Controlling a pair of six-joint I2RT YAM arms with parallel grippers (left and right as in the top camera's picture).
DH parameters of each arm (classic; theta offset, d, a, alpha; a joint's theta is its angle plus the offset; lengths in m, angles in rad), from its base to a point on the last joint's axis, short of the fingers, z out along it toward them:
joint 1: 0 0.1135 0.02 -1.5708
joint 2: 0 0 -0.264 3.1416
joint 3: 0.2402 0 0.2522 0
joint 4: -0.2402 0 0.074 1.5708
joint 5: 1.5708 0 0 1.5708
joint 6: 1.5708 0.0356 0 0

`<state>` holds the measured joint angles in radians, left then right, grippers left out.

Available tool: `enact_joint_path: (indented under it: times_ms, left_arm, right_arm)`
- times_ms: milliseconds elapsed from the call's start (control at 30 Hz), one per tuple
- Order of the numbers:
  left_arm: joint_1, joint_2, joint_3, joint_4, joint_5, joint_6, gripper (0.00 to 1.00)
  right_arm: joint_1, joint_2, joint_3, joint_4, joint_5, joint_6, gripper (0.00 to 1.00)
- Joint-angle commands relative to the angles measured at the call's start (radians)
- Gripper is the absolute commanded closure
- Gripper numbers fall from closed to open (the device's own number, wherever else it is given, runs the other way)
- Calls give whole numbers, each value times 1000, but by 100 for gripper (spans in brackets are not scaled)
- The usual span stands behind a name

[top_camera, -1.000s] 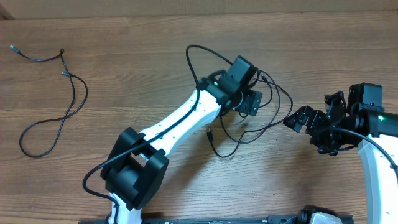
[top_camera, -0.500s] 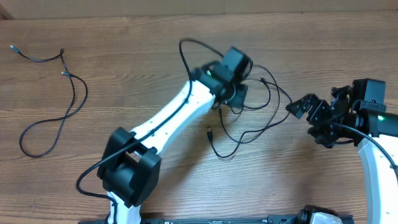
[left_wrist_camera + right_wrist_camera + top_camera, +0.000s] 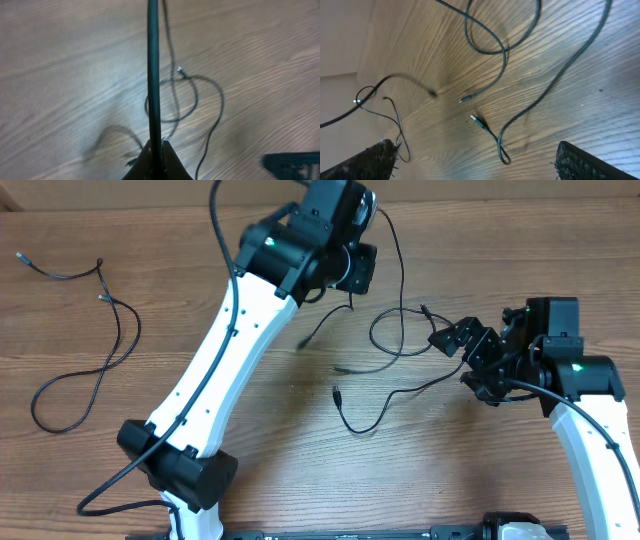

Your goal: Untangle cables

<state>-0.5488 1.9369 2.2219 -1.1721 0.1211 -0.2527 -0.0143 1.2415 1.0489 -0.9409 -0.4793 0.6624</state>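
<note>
I will move my left gripper to the left in the overhead view and down to let go of the cable, because there is open wood below it on that side.
Thin black cables lie in loose loops at the table's middle. My left gripper is raised near the back edge, shut on one cable that runs taut up the left wrist view from my left gripper. Below it a loop with a plug tip rests on the wood. My right gripper stands open just right of the loops, nothing between its fingers. In the right wrist view, a cable bend and a plug lie ahead of my right gripper.
A separate long cable lies in a loop at the far left, with a short strand behind it. The wooden table meets a tan wall along the back. The left arm stretches diagonally over the middle.
My left gripper shut on a cable and rose back and leftward with it, stretching the loops out. My right gripper edged left toward the loops and stayed open.
</note>
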Motion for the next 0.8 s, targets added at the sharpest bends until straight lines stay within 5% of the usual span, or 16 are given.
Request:
enact_joint_path:
  times_ms: [0, 500, 767]
  left_arm:
    - [13, -23, 90, -12, 32, 49, 96]
    - [109, -23, 294, -77, 100, 74, 96]
    - [165, -23, 329, -82, 116, 73, 96]
  right_arm:
    - [29, 17, -2, 16, 35, 30, 0]
    - [43, 80, -2, 36, 123, 16, 0]
    - [115, 107, -2, 108, 120, -187, 0]
